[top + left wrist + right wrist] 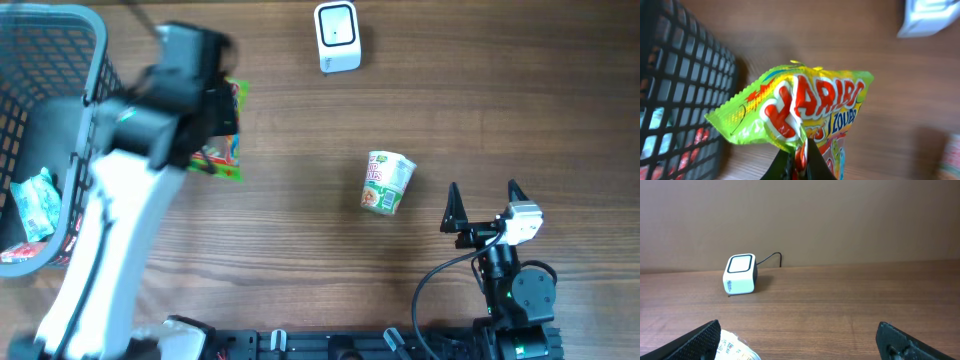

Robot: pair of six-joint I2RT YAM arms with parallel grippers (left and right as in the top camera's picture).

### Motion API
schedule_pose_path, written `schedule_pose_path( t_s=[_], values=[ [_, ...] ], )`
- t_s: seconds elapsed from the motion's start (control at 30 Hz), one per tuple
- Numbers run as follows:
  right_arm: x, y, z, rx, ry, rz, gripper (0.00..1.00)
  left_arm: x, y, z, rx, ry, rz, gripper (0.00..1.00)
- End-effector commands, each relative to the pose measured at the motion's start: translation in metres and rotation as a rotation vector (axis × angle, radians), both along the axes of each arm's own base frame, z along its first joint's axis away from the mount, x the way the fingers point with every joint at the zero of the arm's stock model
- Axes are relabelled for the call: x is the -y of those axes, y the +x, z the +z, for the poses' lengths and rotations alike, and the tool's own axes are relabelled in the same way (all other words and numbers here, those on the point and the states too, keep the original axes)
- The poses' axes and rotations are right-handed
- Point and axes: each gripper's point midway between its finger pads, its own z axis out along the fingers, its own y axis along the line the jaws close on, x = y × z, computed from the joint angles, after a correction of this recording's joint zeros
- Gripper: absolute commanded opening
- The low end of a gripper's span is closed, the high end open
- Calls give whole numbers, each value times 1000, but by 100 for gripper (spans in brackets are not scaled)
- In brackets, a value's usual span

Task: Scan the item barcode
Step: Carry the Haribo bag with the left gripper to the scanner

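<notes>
The bare tabletop [305,165] beside the noodle cup is clear for releasing the bag [228,150]. My left gripper needs to move away from the basket and down to that spot.
A yellow-green Haribo candy bag [805,112] hangs above the table, pinched at its lower edge by my left gripper [800,162], which is shut on it. From overhead the bag [228,150] peeks out beside the left arm, just right of the basket. The white barcode scanner [337,37] stands at the back of the table; in the right wrist view the scanner [740,274] faces up, cable behind it. My right gripper [484,194] rests open near the front right, nothing between its fingers.
A dark mesh basket [88,120] holding packaged items stands at the left edge, close to the held bag. A cup of instant noodles [386,182] lies on its side mid-table, left of the right gripper; the cup's rim [735,347] shows by the left finger.
</notes>
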Motion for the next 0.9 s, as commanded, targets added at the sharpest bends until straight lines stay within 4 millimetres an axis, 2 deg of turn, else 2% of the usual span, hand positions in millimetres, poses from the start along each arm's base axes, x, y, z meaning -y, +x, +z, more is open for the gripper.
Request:
schedule_pose_path(
  t_s=[0.0, 0.07, 0.17, 0.23, 0.3, 0.4, 0.47, 0.57, 0.6, 0.7, 0.73, 0.77, 0.87],
  values=[
    [-1, 0, 1, 6, -3, 8, 100, 8, 16, -39, -70, 259, 79, 4],
    [-1, 0, 1, 6, -3, 8, 100, 22, 26, -72, -123, 420, 71, 4],
    [-1, 0, 1, 6, -3, 8, 100, 38, 36, -108, -155, 585, 54, 4],
    [-1, 0, 1, 6, -3, 8, 100, 58, 35, -139, -195, 612, 23, 4],
    [-1, 0, 1, 6, -3, 8, 100, 77, 33, -159, -214, 614, -20, 4],
    [-1, 0, 1, 6, -3, 8, 100, 111, 29, -187, -222, 566, -82, 4],
    [-1, 0, 1, 6, -3, 8, 100, 130, 26, -199, -226, 531, -119, 5],
    [-1, 0, 1, 6, -3, 8, 100, 151, 21, -209, -239, 444, -151, 7],
    [-1, 0, 1, 6, -3, 8, 100, 156, 19, -213, -251, 412, -158, 4],
    [-1, 0, 1, 6, -3, 8, 99, 157, 20, -214, -271, 422, -206, 4],
    [-1, 0, 1, 6, -3, 8, 100, 149, 25, -208, -255, 489, -217, 4],
    [-1, 0, 1, 7, -3, 8, 100, 130, 32, -192, -211, 625, -197, 4],
    [-1, 0, 1, 6, -3, 8, 100, 95, 40, -152, -147, 911, -164, 4]
  ],
)
